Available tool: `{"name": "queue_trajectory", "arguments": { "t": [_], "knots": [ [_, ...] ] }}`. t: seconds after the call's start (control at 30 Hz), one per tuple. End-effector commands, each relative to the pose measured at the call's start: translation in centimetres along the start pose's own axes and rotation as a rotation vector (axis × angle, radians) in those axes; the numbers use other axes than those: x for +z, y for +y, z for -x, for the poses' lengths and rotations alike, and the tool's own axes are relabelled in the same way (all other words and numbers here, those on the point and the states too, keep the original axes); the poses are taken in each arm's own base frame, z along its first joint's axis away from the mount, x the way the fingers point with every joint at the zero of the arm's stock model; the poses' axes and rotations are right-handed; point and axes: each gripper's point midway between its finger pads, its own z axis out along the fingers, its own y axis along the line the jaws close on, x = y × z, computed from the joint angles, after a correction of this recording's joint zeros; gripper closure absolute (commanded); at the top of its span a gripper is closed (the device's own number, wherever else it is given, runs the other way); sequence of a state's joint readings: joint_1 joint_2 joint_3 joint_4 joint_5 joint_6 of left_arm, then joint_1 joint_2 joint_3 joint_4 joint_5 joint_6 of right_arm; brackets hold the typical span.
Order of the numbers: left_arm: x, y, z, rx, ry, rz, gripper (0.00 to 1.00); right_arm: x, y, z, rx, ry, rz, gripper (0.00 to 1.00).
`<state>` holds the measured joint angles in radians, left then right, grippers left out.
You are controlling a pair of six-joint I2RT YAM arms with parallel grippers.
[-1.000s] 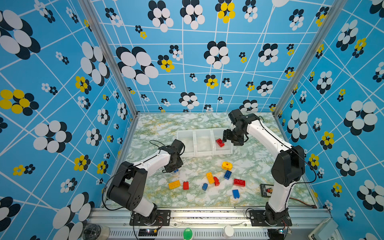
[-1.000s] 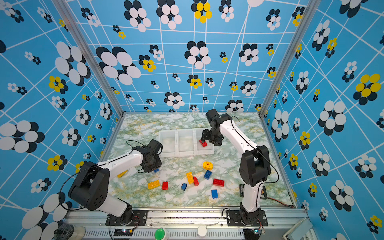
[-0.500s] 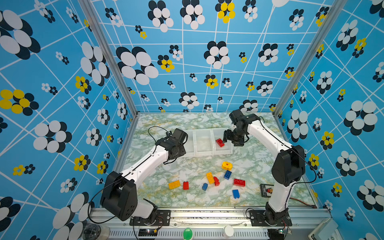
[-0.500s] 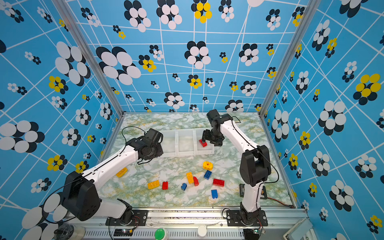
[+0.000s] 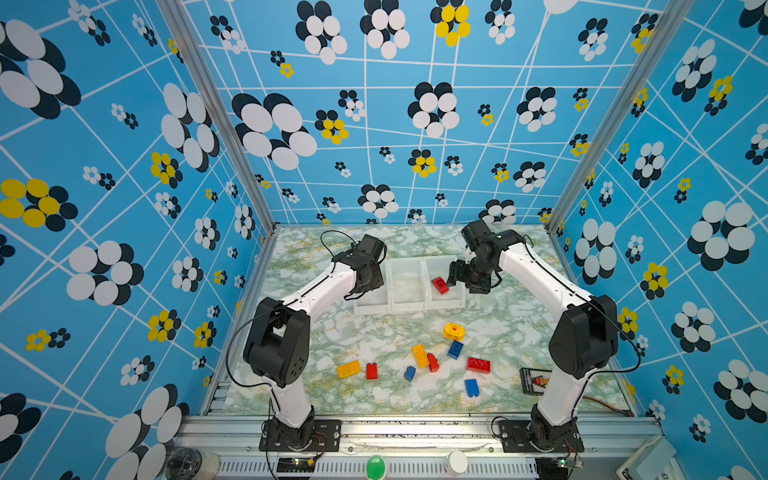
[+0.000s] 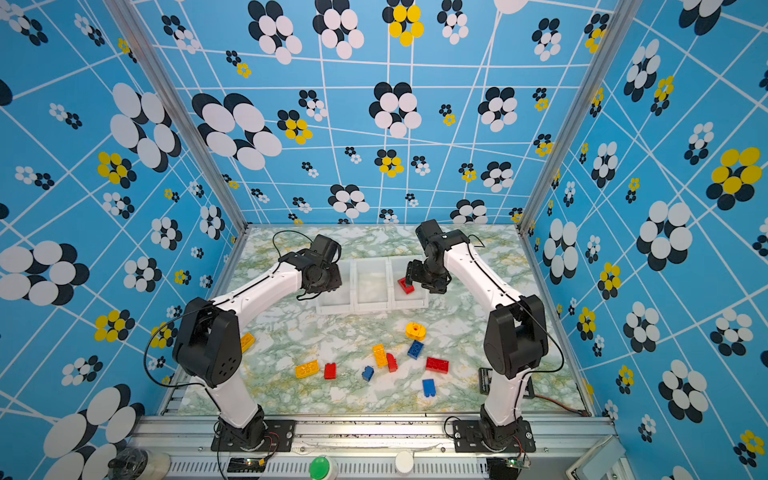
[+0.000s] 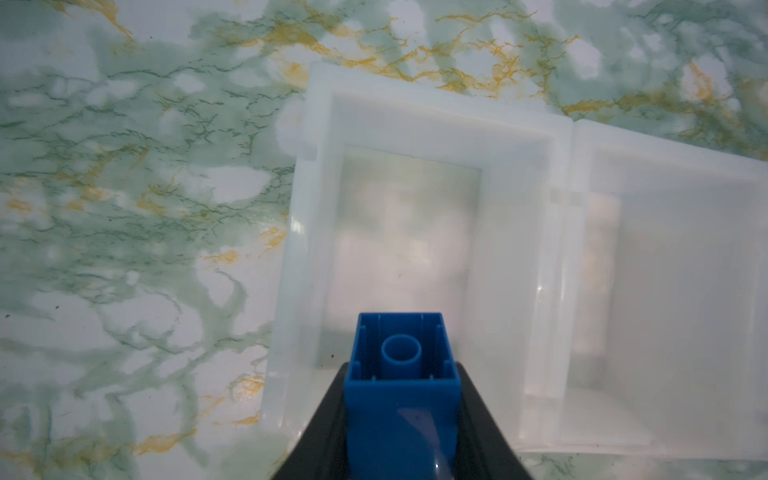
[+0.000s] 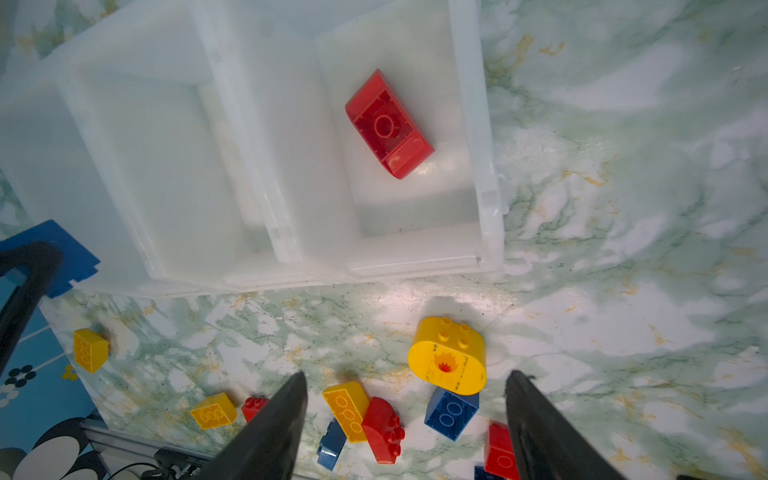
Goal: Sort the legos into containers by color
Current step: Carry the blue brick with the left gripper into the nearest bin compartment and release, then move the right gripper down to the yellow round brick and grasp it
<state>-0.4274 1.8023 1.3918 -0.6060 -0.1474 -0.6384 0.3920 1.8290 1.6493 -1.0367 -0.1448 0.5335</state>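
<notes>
My left gripper eases down toward the bottom of the empty end container (image 7: 402, 248) next and releases the blue lego (image 7: 401, 399), as that container lies open below the gripper.
Three joined white containers (image 5: 409, 307) stand in a row at mid-table. A red lego (image 8: 388, 124) lies in the right-hand bin (image 8: 478, 124). My left gripper (image 7: 401, 363) is shut on a blue lego (image 7: 401, 399), hollow underside facing the camera, held above the left-hand bin (image 7: 307, 232). My right gripper (image 8: 406, 374) hangs open and empty over the right-hand bin's front edge. Loose legos lie in front: a yellow round piece (image 5: 453, 331), blue bricks (image 5: 456, 349), red bricks (image 5: 478, 365) and yellow bricks (image 5: 348, 369).
A black device with a screen and a cable lies beside the right arm's base. Another yellow brick (image 6: 247, 342) sits behind the left arm's elbow. Patterned walls close in the table on three sides.
My left arm has swung from the table in front of the bins back to above the left-hand bin, carrying the blue lego. The right arm has stayed still.
</notes>
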Motion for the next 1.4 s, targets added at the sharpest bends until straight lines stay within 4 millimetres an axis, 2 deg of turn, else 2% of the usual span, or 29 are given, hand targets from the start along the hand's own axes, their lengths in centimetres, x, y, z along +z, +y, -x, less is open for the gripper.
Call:
{"name": "queue_trajectory", "arguments": {
  "t": [0.0, 0.07, 0.2, 0.43, 0.47, 0.53, 0.73, 0.77, 1.0, 1.27, 1.37],
  "knots": [
    [0.5, -0.8, 1.4, 0.026, -0.007, -0.031, 0.80, -0.8, -0.4, -0.5, -0.011, -0.011, 0.005, 0.24],
    [0.6, -1.0, 1.5, 0.027, -0.006, -0.038, 0.76, -1.0, -0.4, -0.5, -0.007, -0.018, 0.007, 0.24],
    [1.7, -1.0, 0.8, 0.027, 0.022, -0.036, 0.68, 0.0, -1.3, -1.8, 0.007, 0.012, -0.011, 0.24],
    [1.8, -0.8, 0.4, 0.021, 0.028, -0.037, 0.58, 0.6, -1.9, -2.6, 0.018, 0.029, -0.018, 0.24],
    [1.7, -0.8, 0.4, 0.020, 0.027, -0.039, 0.53, 0.7, -1.8, -2.7, 0.017, 0.028, -0.017, 0.24],
    [1.6, -0.8, 0.4, 0.022, 0.027, -0.039, 0.49, 0.8, -2.0, -2.9, 0.018, 0.034, -0.020, 0.24],
    [1.6, -0.7, 0.2, 0.018, 0.028, -0.038, 0.45, 1.1, -2.2, -3.3, 0.019, 0.040, -0.022, 0.24],
    [0.8, -0.9, 0.6, 0.015, 0.010, -0.053, 0.45, 1.2, -2.3, -3.4, 0.019, 0.042, -0.023, 0.23],
    [-1.1, -1.1, 0.9, 0.008, -0.024, -0.095, 0.39, 1.9, -2.0, -4.5, -0.035, 0.038, -0.018, 0.23],
    [-3.3, -1.1, 0.9, 0.026, -0.050, -0.138, 0.31, 3.2, -1.3, -7.0, -0.336, 0.054, -0.026, 0.23],
    [-4.0, -1.1, 0.7, 0.029, -0.059, -0.156, 0.28, 3.9, -2.0, -7.6, -0.396, 0.085, -0.066, 0.23]
  ]
}}
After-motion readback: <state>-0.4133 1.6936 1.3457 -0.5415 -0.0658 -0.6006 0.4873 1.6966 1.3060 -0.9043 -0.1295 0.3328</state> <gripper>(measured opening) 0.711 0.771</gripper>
